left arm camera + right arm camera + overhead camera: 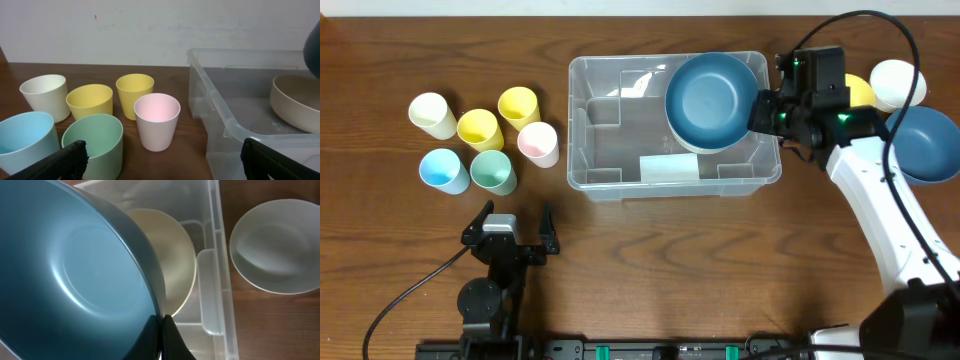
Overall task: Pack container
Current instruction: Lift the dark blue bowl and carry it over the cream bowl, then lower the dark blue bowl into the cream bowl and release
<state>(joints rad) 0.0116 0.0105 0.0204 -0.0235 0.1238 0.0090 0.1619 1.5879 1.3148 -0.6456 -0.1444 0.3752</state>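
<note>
The right gripper moves down slightly next and opens its fingers to free the bowl's rim, as the dark blue bowl [712, 100] already hangs over the cream bowl [175, 265].
The clear container [578, 130] stands at the table's middle; its pale label [668, 168] lies near the front wall. My right gripper [761, 110] is shut on the rim of a dark blue bowl [712, 100] and holds it tilted over the container's right half. In the right wrist view the fingers [162, 330] pinch the blue bowl [75, 280] above a cream bowl [175, 265] that lies inside the container [217, 240]. My left gripper [510, 228] is open and empty near the front edge, facing the cups. The container [220, 110] and the cream bowl [295, 102] also show in the left wrist view.
Several cups stand left of the container: cream [432, 115], two yellow [480, 128] [518, 106], pink [538, 143], light blue [444, 170], green [493, 171]. At the far right are a yellow bowl [860, 92], a white bowl [897, 84] and another blue bowl [930, 142].
</note>
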